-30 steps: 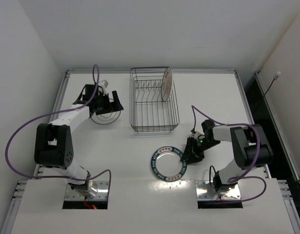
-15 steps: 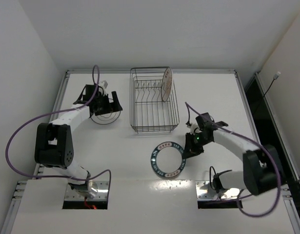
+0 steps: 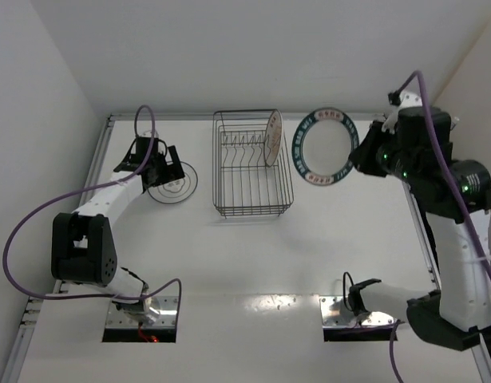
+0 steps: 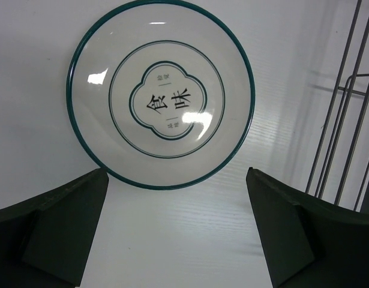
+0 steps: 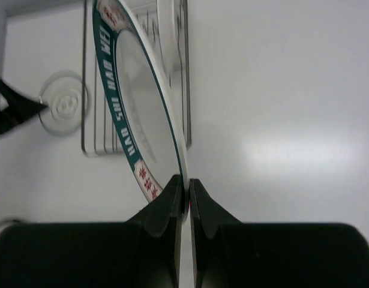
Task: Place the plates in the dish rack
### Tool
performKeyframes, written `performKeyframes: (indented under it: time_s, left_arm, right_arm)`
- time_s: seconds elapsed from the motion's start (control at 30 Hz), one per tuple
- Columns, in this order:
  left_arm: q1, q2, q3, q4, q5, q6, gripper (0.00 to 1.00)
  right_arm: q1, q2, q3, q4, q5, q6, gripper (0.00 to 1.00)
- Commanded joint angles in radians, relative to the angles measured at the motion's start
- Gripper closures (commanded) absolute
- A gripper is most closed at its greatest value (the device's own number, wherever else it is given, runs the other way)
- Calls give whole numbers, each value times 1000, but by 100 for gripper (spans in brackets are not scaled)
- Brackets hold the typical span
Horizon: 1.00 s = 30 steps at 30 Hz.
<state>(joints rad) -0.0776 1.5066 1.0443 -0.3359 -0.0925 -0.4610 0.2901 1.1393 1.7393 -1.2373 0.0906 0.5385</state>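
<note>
The dark-blue-rimmed plate [image 3: 325, 148] needs my right gripper to tilt it steeper over the rack, then lower it beside the orange-centred plate, into the empty slots.
My right gripper [image 5: 187, 183] is shut on the rim of the dark-blue-rimmed plate [image 5: 136, 108] and holds it on edge, high in the air. Seen from above, that plate [image 3: 325, 148] hangs just right of the dish rack [image 3: 253, 214], with the right gripper [image 3: 359, 155] at its right rim. A plate with an orange centre [image 3: 273, 138] stands upright in the rack's right side. The white plate with thin dark rings [image 4: 160, 93] lies flat on the table left of the rack. My left gripper [image 4: 176, 174] is open just short of its near rim, touching nothing.
The rack's wires [image 4: 343, 120] stand close on the right of the left gripper. The table's raised back edge [image 3: 245, 116] and the white walls lie behind the rack. The right arm [image 3: 461, 207] reaches tall along the right table edge.
The right gripper shut on the blue-rimmed plate at the table's front, then lifted it up and back to beside the rack. The left gripper drew slightly back from the ringed plate.
</note>
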Motion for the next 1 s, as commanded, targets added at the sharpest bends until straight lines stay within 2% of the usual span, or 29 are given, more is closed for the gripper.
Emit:
performKeyframes:
  time_s: [0.0,0.1,0.33,0.47,0.63,0.73,0.97]
  left_arm:
    - [9,-19,39,-22,-27,-25,0]
    - [9,-19,39,-22,-36,-25,0]
    - [9,-28,39,-31,-85,-16,0]
    - [9,-17,48,-31,-85,-16,0]
    - [9,-6,48,-31,-67,-16,0]
    - [9,-6,48,-31,-67,-7,0]
    - [9,3,48,-40,-67,-7,0]
  right_arm:
    - [3,184,190,24,155,-23,100]
    - [3,359,300,74,155,-23,100]
    - [107,641,488,194,325,-3,100]
    - [171,761,580,231,409,-3,100]
    - [205,874,592,288,515,-14,100]
    - [215,982,693,279,577,-14,100]
    - [224,1079,694,326,650,-46,100]
